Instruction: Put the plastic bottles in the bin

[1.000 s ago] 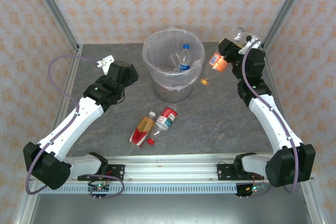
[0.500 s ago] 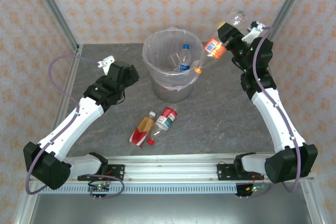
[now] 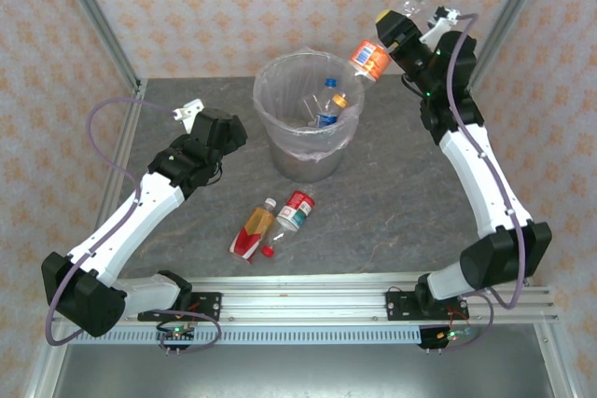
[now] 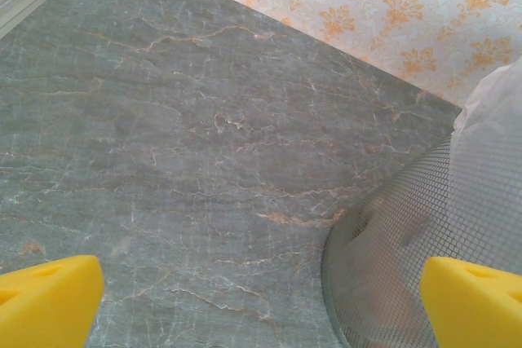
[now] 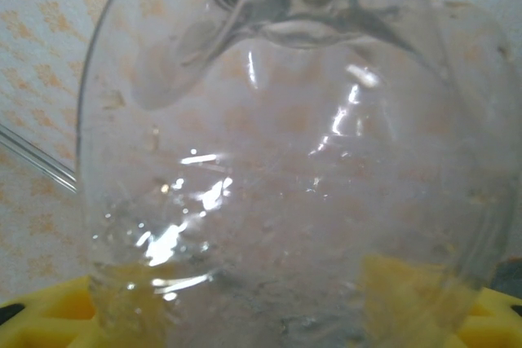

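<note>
The opening lies beside and below my right gripper, so next I will swing my right gripper over the middle of the bin's opening (image 3: 304, 92), lower and release the bottle.
My right gripper (image 3: 395, 27) is shut on the clear lower end of an orange-labelled plastic bottle (image 3: 369, 58). The bottle hangs tilted, its orange cap down over the right part of the bin's (image 3: 268, 90) opening. In the right wrist view the bottle's clear base (image 5: 285, 160) bulges between my yellow fingers (image 5: 49, 315). A blue-labelled bottle (image 3: 326, 116) lies inside the bin. Two bottles lie on the table in front of the bin: a yellow-and-red one (image 3: 254, 228) and a red-labelled one (image 3: 297, 210). My left gripper (image 3: 191, 114) hovers open left of the bin, whose mesh wall (image 4: 408, 266) stands by its right fingertip (image 4: 473, 299).
The red-labelled bottle's red cap (image 3: 269, 251) lies by the yellow-and-red bottle. Grey marble tabletop (image 4: 204, 120) spreads under the left gripper. Patterned walls and metal frame posts (image 3: 98, 20) close in the back and sides.
The right arm has lifted and swung left, carrying the orange-labelled bottle from beside the bin's right side to above its opening. The left arm has stayed still.
</note>
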You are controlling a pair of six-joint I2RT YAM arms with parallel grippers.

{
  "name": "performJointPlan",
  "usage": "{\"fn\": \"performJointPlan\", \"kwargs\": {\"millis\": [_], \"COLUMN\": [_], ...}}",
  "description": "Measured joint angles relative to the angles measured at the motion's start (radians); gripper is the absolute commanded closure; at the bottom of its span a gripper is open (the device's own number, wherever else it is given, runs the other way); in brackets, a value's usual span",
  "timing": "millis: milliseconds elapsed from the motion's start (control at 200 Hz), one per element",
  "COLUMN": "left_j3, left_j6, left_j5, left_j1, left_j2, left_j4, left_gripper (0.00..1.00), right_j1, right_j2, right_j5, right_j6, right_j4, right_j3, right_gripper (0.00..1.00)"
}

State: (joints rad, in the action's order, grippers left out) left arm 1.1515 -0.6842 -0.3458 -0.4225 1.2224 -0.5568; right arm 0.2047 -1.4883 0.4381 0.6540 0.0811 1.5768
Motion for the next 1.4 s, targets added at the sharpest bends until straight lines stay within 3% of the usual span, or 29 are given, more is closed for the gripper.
{"fn": "performJointPlan", "kwargs": {"millis": [275,485,751,881,1021,1121,1236,1396], "left_j3": [0.000,-0.001,-0.035,-0.049,-0.059,-0.071,-0.073,-0.073], "left_j6": [0.000,0.002,0.003,0.003,0.003,0.003,0.003,0.002], "left_j5": [0.002,0.002,0.010,0.009,0.008,0.009,0.011,0.017], "left_j1": [0.000,0.000,0.011,0.014,0.023,0.026,0.031,0.031], "left_j2": [0.000,0.000,-0.041,-0.061,-0.074,-0.081,-0.081,-0.081], "left_j4": [0.000,0.000,0.001,0.002,0.003,0.004,0.005,0.005], "left_gripper": [0.00,0.00,0.00,0.00,0.00,0.00,0.00,0.00], "right_j1": [0.101,0.234,0.266,0.277,0.291,0.297,0.299,0.298], "right_j2": [-0.226,-0.374,-0.620,-0.628,-0.599,-0.597,-0.597,-0.584], "right_j5": [-0.042,-0.201,-0.309,-0.293,-0.236,-0.197,-0.171,-0.159], "right_j6": [-0.090,-0.276,-0.523,-0.673,-0.822,-0.858,-0.873,-0.876], "right_j4": [-0.139,-0.248,-0.384,-0.338,-0.199,-0.140,-0.102,-0.064], "right_j3": [0.288,0.522,0.858,0.762,0.504,0.377,0.357,0.358], "right_gripper": [1.00,1.00,1.00,0.94,0.85,0.72,0.56,0.47]}}
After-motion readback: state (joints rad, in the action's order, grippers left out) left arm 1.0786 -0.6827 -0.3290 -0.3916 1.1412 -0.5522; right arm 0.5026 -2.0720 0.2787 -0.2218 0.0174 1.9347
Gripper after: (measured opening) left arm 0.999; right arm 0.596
